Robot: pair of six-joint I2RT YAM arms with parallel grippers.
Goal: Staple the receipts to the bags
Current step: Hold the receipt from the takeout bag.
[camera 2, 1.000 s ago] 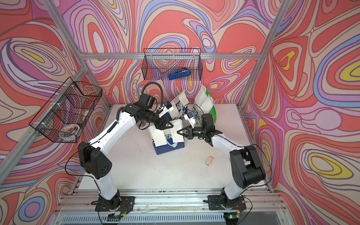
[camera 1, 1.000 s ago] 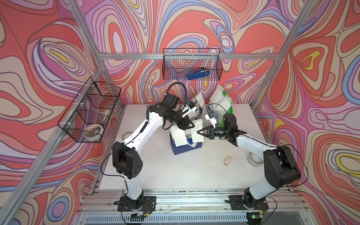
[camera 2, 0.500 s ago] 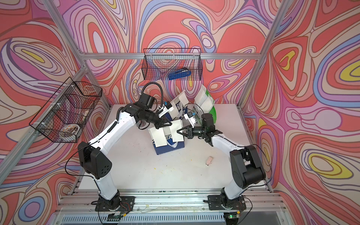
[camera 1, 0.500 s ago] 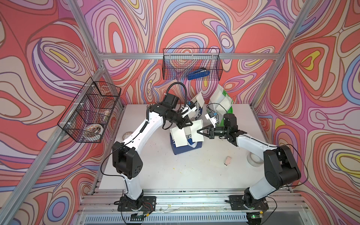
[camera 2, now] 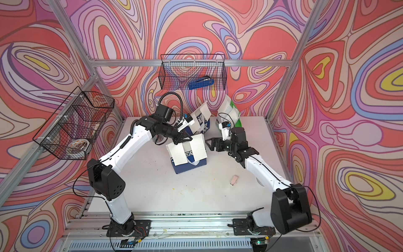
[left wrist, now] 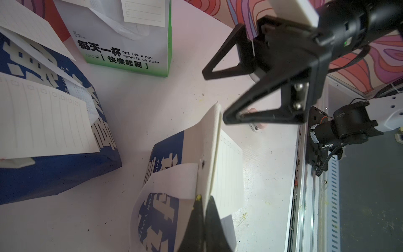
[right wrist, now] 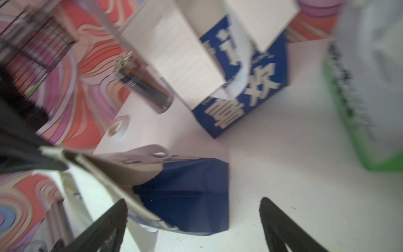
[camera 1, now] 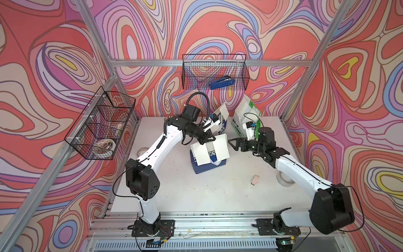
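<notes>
My right gripper's fingers are empty and next need to come back, turn downward and go around the pale pink stapler [camera 1: 255,179], which is below and back toward my base.
The blue-white CHEERFUL bag [camera 1: 207,165] stands mid-table with two receipts [camera 1: 221,147] hanging over its front. My left gripper [camera 1: 209,139] is shut on the bag's top edge together with a receipt [left wrist: 229,170]; its tips [left wrist: 205,203] pinch both layers. My right gripper [camera 1: 233,144] hangs open just right of that bag, touching nothing, and the right wrist view shows its jaws wide apart [right wrist: 193,201] facing the bag's dark side [right wrist: 185,185]. The blue bag with Chinese characters [camera 2: 201,125] and the green-white bag [camera 2: 229,113] stand behind, each bearing a receipt.
A blue stapler [camera 1: 222,84] lies in the wire basket [camera 1: 245,74] on the back wall. Another wire basket [camera 1: 100,126] hangs on the left wall. A small pink object [camera 1: 255,180] and a white tape roll [camera 1: 284,179] lie near my right arm.
My right gripper opened and drew back to the right off the bag's top edge. My left gripper closed onto that edge and the receipt.
</notes>
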